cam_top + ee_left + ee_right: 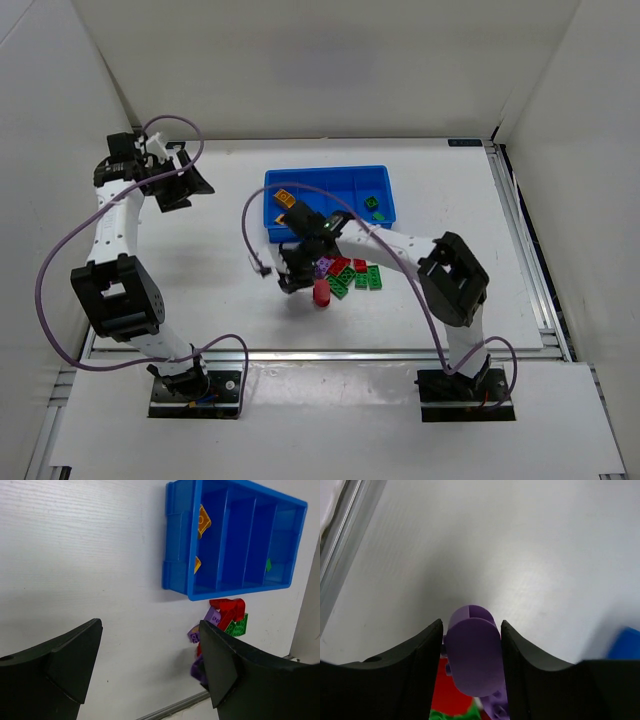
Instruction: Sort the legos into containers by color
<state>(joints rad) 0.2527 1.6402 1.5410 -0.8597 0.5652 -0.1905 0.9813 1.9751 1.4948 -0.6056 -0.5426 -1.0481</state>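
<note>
The rounded purple brick needs to go into the tray's empty section beside the orange bricks (284,198) next. My right gripper will lift outward over the blue tray (325,174) and lower the brick there.
My right gripper (293,274) (472,626) is shut on a rounded purple brick (472,655), held just left of the pile, above the table. The loose pile (350,275) of red, green and purple legos lies in front of the blue tray (325,174); it also shows in the left wrist view (227,612). An upright red brick (321,292) stands at the pile's near left. The tray's left compartment holds two orange bricks (284,198); its right compartment holds two green ones (373,204). My left gripper (186,187) (150,626) is open and empty, far left of the tray.
The tray (178,545) has four compartments; the two middle ones look empty. A metal rail (320,352) runs along the table's near edge, another (520,240) along the right. White walls enclose the back and sides. The right arm's purple cable (250,225) loops left of the tray.
</note>
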